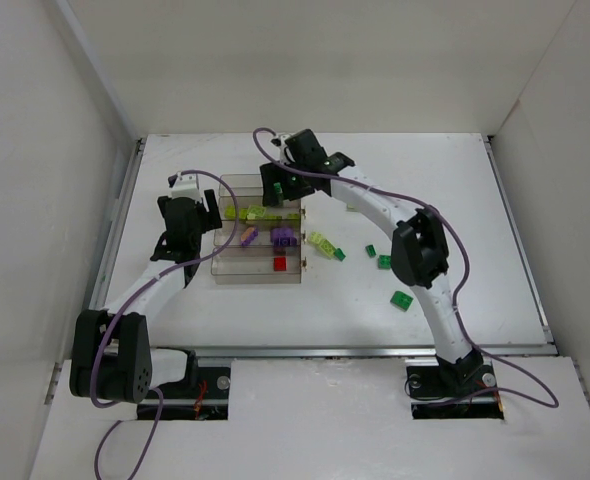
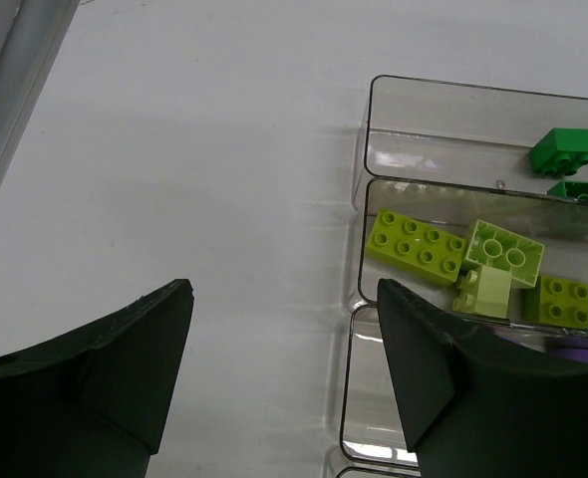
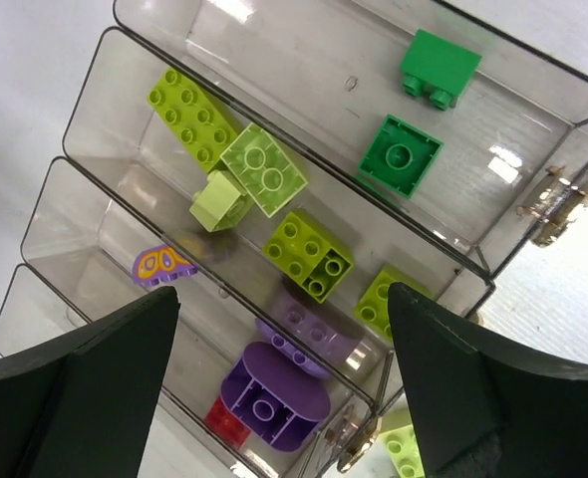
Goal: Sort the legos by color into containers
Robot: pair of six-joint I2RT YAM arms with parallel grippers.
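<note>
Next, my right gripper will go right in the top view and down to a lego stack (image 1: 351, 208), as it peeks out beneath the arm, still unsorted outside the tray (image 1: 231, 264).
The clear four-bin tray (image 1: 231, 264) stands at the table's middle left. In the right wrist view its far bin holds two dark green legos (image 3: 401, 154). The second bin holds several yellow-green legos (image 3: 191, 107). The third holds purple pieces (image 3: 271, 395), and the nearest holds a red lego (image 3: 224, 423). My right gripper (image 3: 284, 294) hangs open and empty above the tray (image 3: 95, 80), and in the top view (image 1: 280, 185) it is over the far bins. My left gripper (image 2: 284, 289) is open and empty over bare table at the tray's left end (image 2: 359, 169), and it also shows in the top view (image 1: 190, 222).
Loose legos lie on the table right of the tray: a yellow-green one (image 1: 320, 242), small dark green ones (image 1: 339, 254) (image 1: 369, 249) (image 1: 384, 261) and a bright green one (image 1: 402, 299). White walls enclose the table on three sides.
</note>
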